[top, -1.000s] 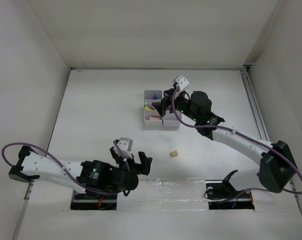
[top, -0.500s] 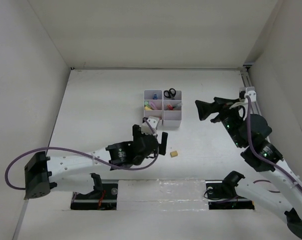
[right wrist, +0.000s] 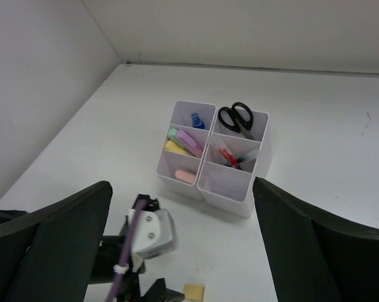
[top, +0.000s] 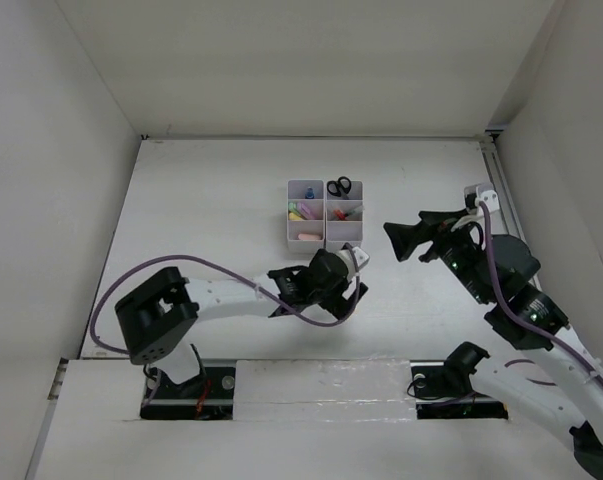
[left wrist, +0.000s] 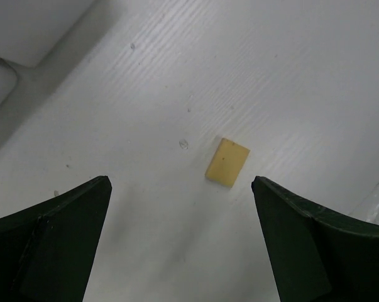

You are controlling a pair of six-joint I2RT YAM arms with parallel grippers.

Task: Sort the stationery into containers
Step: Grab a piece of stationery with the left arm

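Note:
The tan eraser [left wrist: 227, 162] is off-centre between the open fingers, so my left gripper needs to go down and move toward the right in its wrist view to close on it.
The white six-compartment organiser [top: 324, 240] stands at mid-table and also shows in the right wrist view [right wrist: 224, 182]. It holds black-handled scissors [right wrist: 236, 117], a blue-capped tube [right wrist: 197, 119], green and pink markers [right wrist: 184, 139], a yellow tube [right wrist: 172, 148], red pens [right wrist: 230, 156] and a small rounded pink object [right wrist: 185, 175]. A tan eraser [left wrist: 227, 162] lies on the table just ahead of my open left gripper [left wrist: 180, 182], between its fingers' line. From above, my left gripper [top: 349, 293] hides the eraser. My right gripper [top: 413, 238] is open and empty, raised to the right of the organiser.
The organiser's near-right compartment [right wrist: 222, 178] holds nothing visible. The eraser [right wrist: 193, 291] shows at the bottom of the right wrist view, beside the left arm's wrist camera housing [right wrist: 153, 231]. White walls enclose the table on three sides.
My left arm has swung from the near left out to the eraser. My right gripper has pulled back from over the organiser to the right.

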